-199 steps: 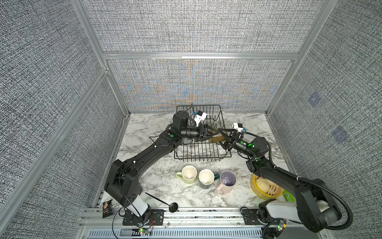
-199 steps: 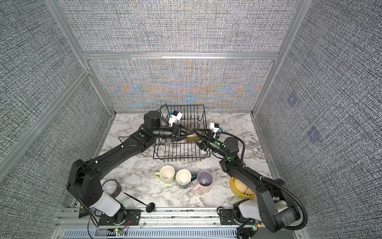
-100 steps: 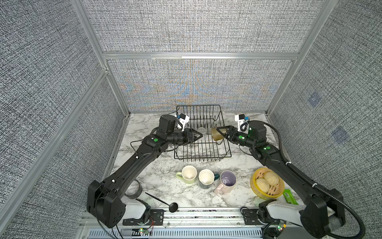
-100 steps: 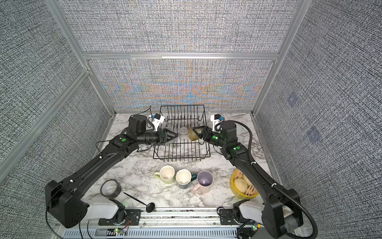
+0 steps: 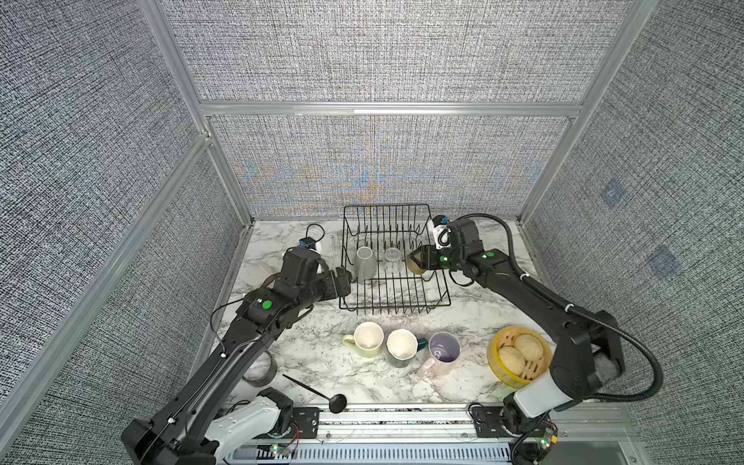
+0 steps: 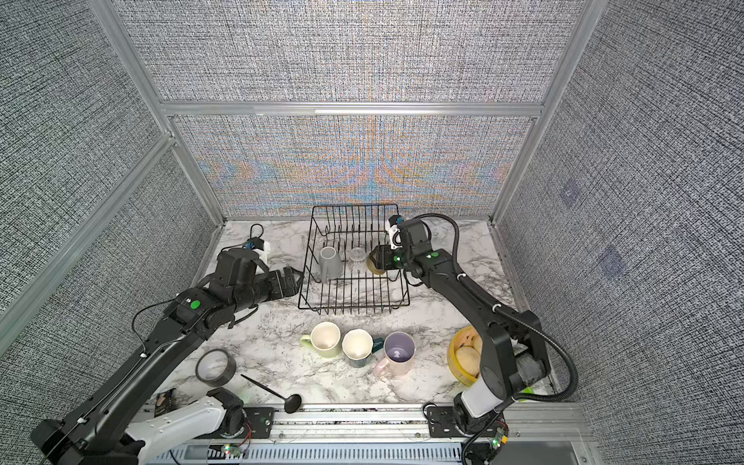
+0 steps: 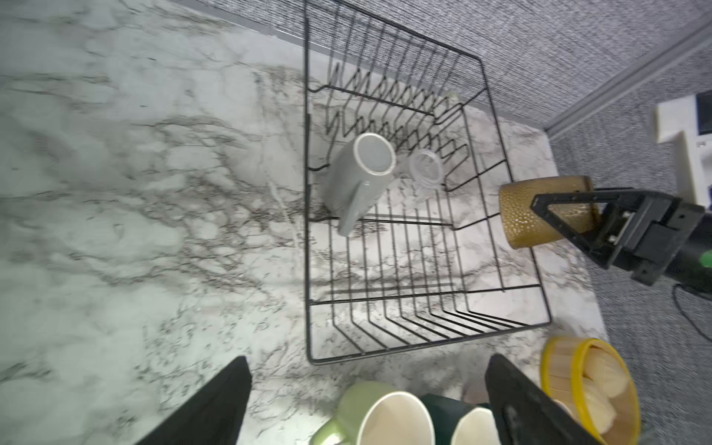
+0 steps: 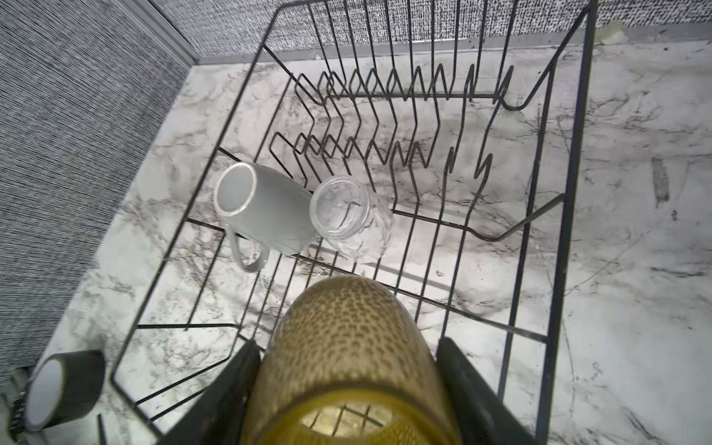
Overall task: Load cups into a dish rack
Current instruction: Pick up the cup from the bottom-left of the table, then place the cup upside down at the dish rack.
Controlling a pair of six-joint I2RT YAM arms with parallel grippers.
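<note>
The amber tumbler (image 6: pixel 375 263) should next go down in my right gripper, inside the rack's rim, onto the rack's wire bottom beside the clear glass, and I should release it there, since that spot is empty.
The black wire dish rack (image 5: pixel 396 298) (image 6: pixel 354 300) stands at the back of the table. In it a grey mug (image 5: pixel 364 263) (image 7: pixel 358 177) (image 8: pixel 266 208) and a clear glass (image 5: pixel 391 259) (image 7: pixel 425 169) (image 8: pixel 346 215) stand upside down, side by side. My right gripper (image 5: pixel 420 257) (image 8: pixel 348 345) is shut on the amber tumbler (image 6: pixel 375 263) (image 7: pixel 528 212), held upside down and close to upright above the rack's right side. My left gripper (image 5: pixel 348 280) (image 7: pixel 368 357) is open and empty, just outside the rack's left side. Yellow-green (image 5: pixel 367 338), dark teal (image 5: pixel 402 346) and pink (image 5: pixel 441 354) mugs stand upright in front of the rack.
A yellow steamer basket with buns (image 5: pixel 517 354) sits at the front right, by the right arm's base. A roll of dark tape (image 6: pixel 215 367) and a black spoon (image 5: pixel 318 396) lie at the front left. Grey fabric walls close in the back and both sides.
My left gripper has drawn back leftwards out of the rack and opened wide. The right arm has shifted its pose, and the tumbler stays near the rack's right rim.
</note>
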